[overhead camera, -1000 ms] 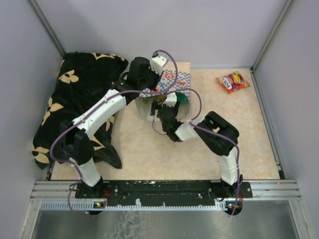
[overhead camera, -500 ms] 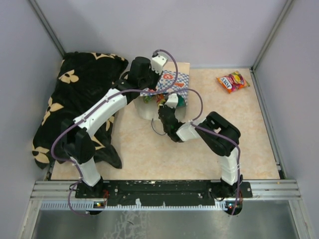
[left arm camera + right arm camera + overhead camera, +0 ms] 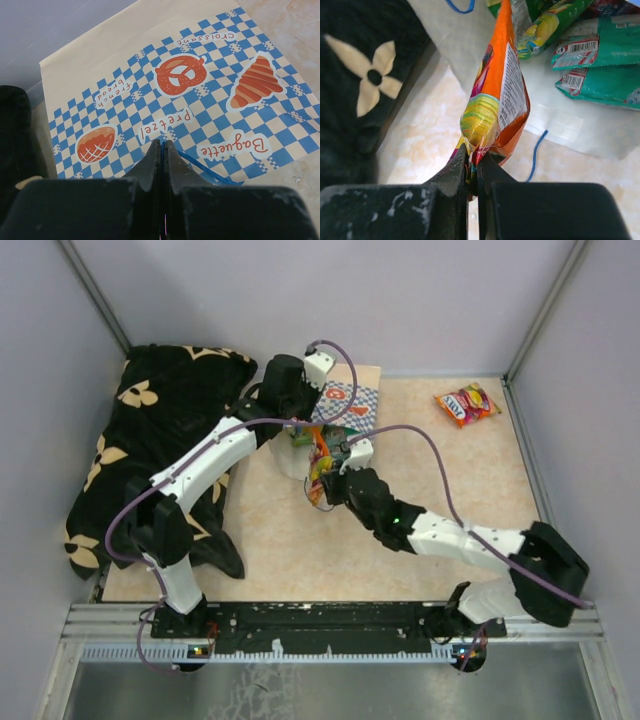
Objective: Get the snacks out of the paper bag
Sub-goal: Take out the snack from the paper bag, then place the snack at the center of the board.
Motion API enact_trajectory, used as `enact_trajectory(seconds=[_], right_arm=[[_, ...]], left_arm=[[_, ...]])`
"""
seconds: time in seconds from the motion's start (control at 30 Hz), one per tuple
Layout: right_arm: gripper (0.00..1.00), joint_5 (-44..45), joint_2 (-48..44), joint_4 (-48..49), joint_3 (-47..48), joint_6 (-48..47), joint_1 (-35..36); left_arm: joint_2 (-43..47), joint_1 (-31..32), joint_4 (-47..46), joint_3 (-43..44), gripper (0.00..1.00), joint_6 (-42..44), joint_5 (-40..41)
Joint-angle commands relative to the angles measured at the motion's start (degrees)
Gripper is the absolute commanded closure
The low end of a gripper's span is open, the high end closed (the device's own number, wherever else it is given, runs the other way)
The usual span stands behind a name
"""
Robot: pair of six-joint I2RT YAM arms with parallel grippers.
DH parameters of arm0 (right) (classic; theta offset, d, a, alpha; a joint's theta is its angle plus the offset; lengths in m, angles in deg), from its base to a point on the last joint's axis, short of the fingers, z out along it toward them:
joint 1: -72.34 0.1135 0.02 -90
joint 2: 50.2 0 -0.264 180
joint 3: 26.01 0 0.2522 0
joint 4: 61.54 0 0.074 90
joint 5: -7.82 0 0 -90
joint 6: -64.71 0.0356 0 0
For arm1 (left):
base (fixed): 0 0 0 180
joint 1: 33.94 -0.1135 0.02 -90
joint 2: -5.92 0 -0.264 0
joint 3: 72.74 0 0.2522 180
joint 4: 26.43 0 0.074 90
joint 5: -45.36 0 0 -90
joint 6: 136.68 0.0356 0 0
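The bare tabletop beside the bag is to my right gripper's right in the top view, so it should next go up, outward, then down to release the snack packet there.
The paper bag [image 3: 352, 402] lies flat at the back, its checkered side [image 3: 200, 75] up. My left gripper [image 3: 161, 150] is shut on its blue cord handle [image 3: 210, 172] and hangs over the bag's mouth [image 3: 296, 422]. My right gripper [image 3: 472, 161] is shut on the lower edge of an orange snack packet [image 3: 495, 95], which stands on edge just outside the mouth [image 3: 318, 455]. Teal packets [image 3: 602, 65] and a green one [image 3: 552, 22] lie inside the open bag. Another snack packet [image 3: 467, 404] rests on the table at the far right.
The black flower-patterned cloth [image 3: 160, 430] is heaped along the left side, close to the bag's mouth [image 3: 365, 85]. A second blue cord handle [image 3: 536, 150] trails on the tan table [image 3: 300, 550]. Grey walls close off three sides.
My right gripper has shut on the orange packet and drawn it back out of the bag's mouth. The right arm's elbow has swung low to the right. The left gripper has stayed put.
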Motion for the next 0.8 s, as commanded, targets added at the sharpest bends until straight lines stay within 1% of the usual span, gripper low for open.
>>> enact_trajectory(seconds=[0.0, 0.07, 0.13, 0.2, 0.23, 0.3, 0.37, 0.43, 0.53, 0.6, 0.67, 0.77], right_arm=[[1.0, -9.5, -11.7, -18.1, 2.9, -2.4, -0.9], [1.0, -20.0, -17.4, -26.8, 3.6, -2.1, -5.5], [1.0, -36.3, -24.3, -33.3, 3.3, 0.0, -13.6], [1.0, -51.9, -29.6, -37.8, 2.7, 1.2, -21.4], [1.0, -56.9, -31.9, -40.5, 2.9, 1.3, -24.2], [1.0, -64.1, -35.6, -44.6, 4.1, 1.0, -27.7], [1.0, -67.0, -38.9, -45.7, 5.6, 2.4, -29.2], [1.0, -67.2, -40.8, -45.1, 7.4, 4.4, -30.1], [1.0, -64.0, -40.6, -43.8, 12.1, 5.4, -33.3], [1.0, -61.8, -38.9, -42.0, 14.8, 6.0, -36.7], [1.0, -63.8, -36.7, -35.4, 16.6, 9.2, -41.6], [1.0, -68.6, -31.9, -22.3, 17.5, 17.7, -49.7]], left_arm=[[-0.4, -0.8, 0.1, 2.2, 1.0, 0.0, 2.6], [-0.3, -0.9, 0.5, 2.2, 1.0, 0.3, 2.8], [-0.3, -1.1, 1.1, 2.1, 1.0, 0.6, 3.2], [-0.3, -1.2, 1.4, 2.2, 1.0, 0.9, 3.6], [-0.4, -1.4, 1.6, 2.2, 1.0, 0.9, 3.7], [-0.7, -1.9, 2.1, 2.5, 1.0, 0.5, 3.6], [-0.9, -2.2, 2.6, 2.7, 1.0, 0.1, 3.2], [-1.0, -2.4, 3.0, 2.6, 1.0, -0.2, 3.2], [-0.9, -2.6, 3.5, 2.4, 1.0, -0.5, 3.1], [-0.7, -2.6, 3.8, 2.0, 1.0, -0.8, 2.7], [-0.3, -2.6, 4.2, 1.8, 1.0, -0.8, 2.6], [0.3, -2.6, 4.9, 1.3, 1.0, -0.6, 2.8]])
